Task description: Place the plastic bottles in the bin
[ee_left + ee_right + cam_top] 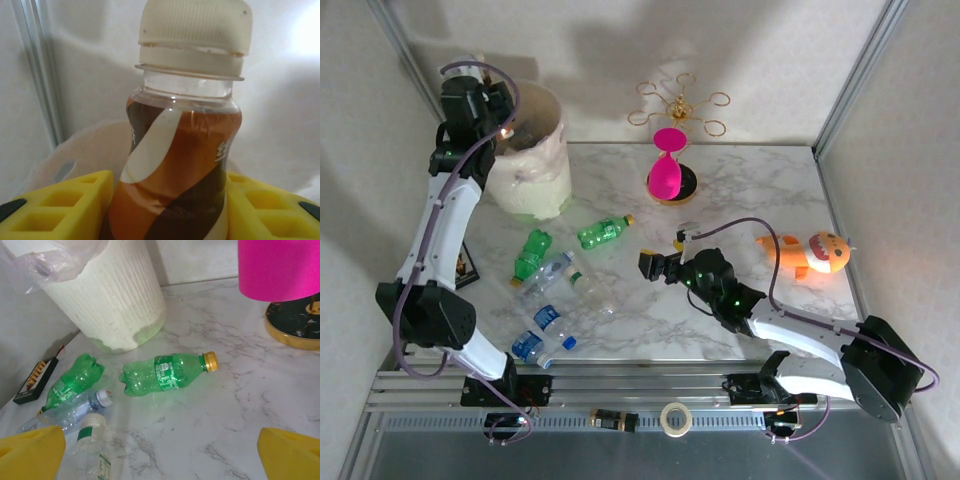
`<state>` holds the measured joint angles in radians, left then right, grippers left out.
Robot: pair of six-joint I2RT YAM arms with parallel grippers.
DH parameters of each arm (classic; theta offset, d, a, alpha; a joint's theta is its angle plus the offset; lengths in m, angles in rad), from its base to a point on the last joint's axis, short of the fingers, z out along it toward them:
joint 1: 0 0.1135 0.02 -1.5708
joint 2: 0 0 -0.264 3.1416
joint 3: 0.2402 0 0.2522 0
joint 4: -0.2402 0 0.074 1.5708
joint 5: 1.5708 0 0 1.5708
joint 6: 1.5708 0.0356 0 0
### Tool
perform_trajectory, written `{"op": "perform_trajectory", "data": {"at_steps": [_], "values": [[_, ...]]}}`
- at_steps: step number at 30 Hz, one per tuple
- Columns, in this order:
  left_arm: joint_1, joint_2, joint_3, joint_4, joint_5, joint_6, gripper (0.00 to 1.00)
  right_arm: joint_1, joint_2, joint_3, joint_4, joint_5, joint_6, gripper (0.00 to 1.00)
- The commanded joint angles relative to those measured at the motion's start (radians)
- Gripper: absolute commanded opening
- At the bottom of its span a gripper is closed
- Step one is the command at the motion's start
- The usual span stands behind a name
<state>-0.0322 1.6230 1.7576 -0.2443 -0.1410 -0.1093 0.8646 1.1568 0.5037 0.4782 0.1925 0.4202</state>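
I will next lower my left gripper toward the middle of the bin's opening (527, 126) and let go of the bottle with the brown-and-orange label there, because that opening is below the gripper.
My left gripper (503, 118) hangs over the cream bin (535, 165), shut on a brown-and-orange labelled plastic bottle (180, 150) with a cream cap. Its yellow fingers (65, 207) press both sides of the bottle, and the bin's bag (85, 145) lies below. My right gripper (655, 265) stands open low over the table's middle, with nothing between its fingers (35, 452). Ahead of it lie a green bottle with a yellow cap (167, 372), another green bottle (75, 380) and two clear ones (75, 410) (90, 450). The bin (115, 300) stands beyond. Two blue-labelled bottles (548, 318) (530, 345) lie near the left arm.
A pink utensil hangs from a gold wire stand (682, 105) on a black base (667, 170) at the back centre. An orange plush toy (815, 252) lies at the right. A small black object (465, 265) sits by the left edge.
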Motion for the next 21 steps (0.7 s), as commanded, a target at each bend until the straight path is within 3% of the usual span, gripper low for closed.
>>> {"op": "perform_trajectory", "data": {"at_steps": [1, 7, 10, 12, 15, 16, 19, 21], "values": [[0.014, 0.044, 0.048, -0.068, -0.034, 0.031, 0.0, 0.005, -0.023, -0.015, 0.004, 0.055, 0.027, 0.99], [0.03, 0.163, 0.133, -0.151, -0.01, 0.016, 0.0, 0.005, -0.027, -0.037, 0.017, 0.061, 0.045, 0.99], [0.031, 0.194, 0.157, -0.172, 0.004, 0.005, 0.26, 0.006, -0.029, -0.047, 0.017, 0.072, 0.053, 0.99], [0.031, 0.207, 0.169, -0.185, 0.006, 0.002, 0.38, 0.006, -0.031, -0.052, 0.017, 0.074, 0.057, 0.99], [0.03, 0.215, 0.182, -0.198, -0.009, -0.004, 0.73, 0.006, -0.032, -0.053, 0.016, 0.078, 0.058, 0.99], [0.031, 0.213, 0.187, -0.201, -0.012, -0.007, 0.8, 0.005, -0.032, -0.053, 0.016, 0.079, 0.058, 0.99], [0.031, 0.2, 0.195, -0.206, -0.007, -0.022, 0.97, 0.007, -0.026, -0.052, 0.019, 0.079, 0.057, 0.99], [0.031, 0.177, 0.194, -0.207, 0.007, -0.034, 0.99, 0.006, -0.02, -0.05, 0.02, 0.078, 0.057, 0.99]]}}
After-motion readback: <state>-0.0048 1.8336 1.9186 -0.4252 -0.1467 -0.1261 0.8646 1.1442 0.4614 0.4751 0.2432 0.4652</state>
